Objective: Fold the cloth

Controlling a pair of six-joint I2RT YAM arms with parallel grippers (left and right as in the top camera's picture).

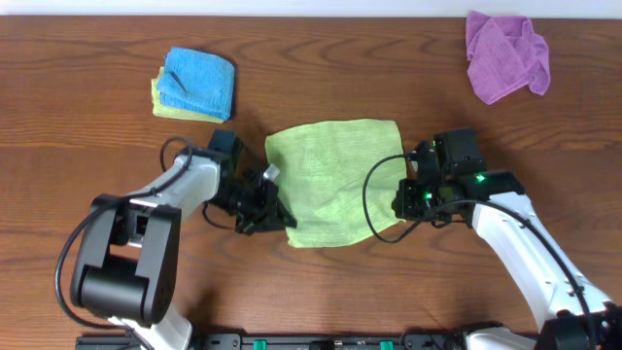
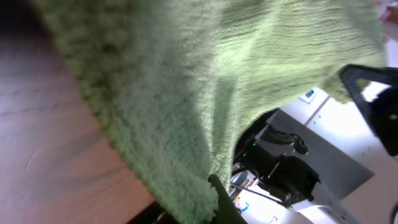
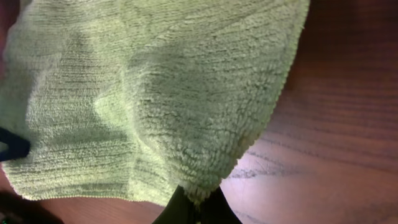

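Next, my left gripper brings the green cloth's held corner outward, down onto the green cloth's far corner by the blue cloth (image 1: 271, 140). It then releases, since that far corner lies flat.
A light green cloth (image 1: 335, 180) lies in the middle of the wooden table. My left gripper (image 1: 277, 209) is shut on its near left corner, and the cloth (image 2: 205, 93) hangs lifted in front of the left wrist camera. My right gripper (image 1: 400, 204) is shut on the near right corner, where the cloth (image 3: 155, 93) bunches between the dark fingers (image 3: 198, 205). The far edge of the cloth still rests on the table.
A folded blue cloth on a yellow-green one (image 1: 194, 86) sits at the back left. A crumpled purple cloth (image 1: 505, 53) lies at the back right. Bare wood surrounds the green cloth.
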